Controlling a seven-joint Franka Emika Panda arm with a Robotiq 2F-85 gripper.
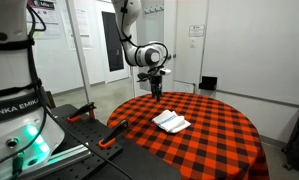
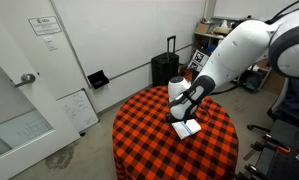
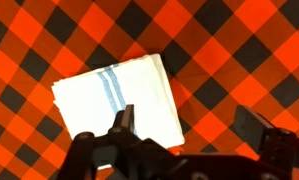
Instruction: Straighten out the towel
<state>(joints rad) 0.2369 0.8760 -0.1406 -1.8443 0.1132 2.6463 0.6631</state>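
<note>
My gripper goes outward and down from well above the table onto the towel's far corner clear of the stripes next, as that corner still lies ahead of its open fingers.
A folded white towel (image 3: 114, 95) with blue stripes lies on the red and black checked tablecloth (image 3: 219, 50). It also shows in both exterior views (image 1: 171, 122) (image 2: 186, 129), near the middle of the round table. My gripper (image 3: 189, 125) hangs well above the table, open and empty, with one finger over the towel's near edge and the other over bare cloth. In an exterior view the gripper (image 1: 155, 88) is above and behind the towel.
The round table (image 1: 229, 140) stands in a room with a black suitcase (image 2: 165, 68), a whiteboard (image 2: 77, 108) on the floor, and a door (image 2: 19, 100). A robot base and clamps (image 1: 84, 112) sit by the table's edge.
</note>
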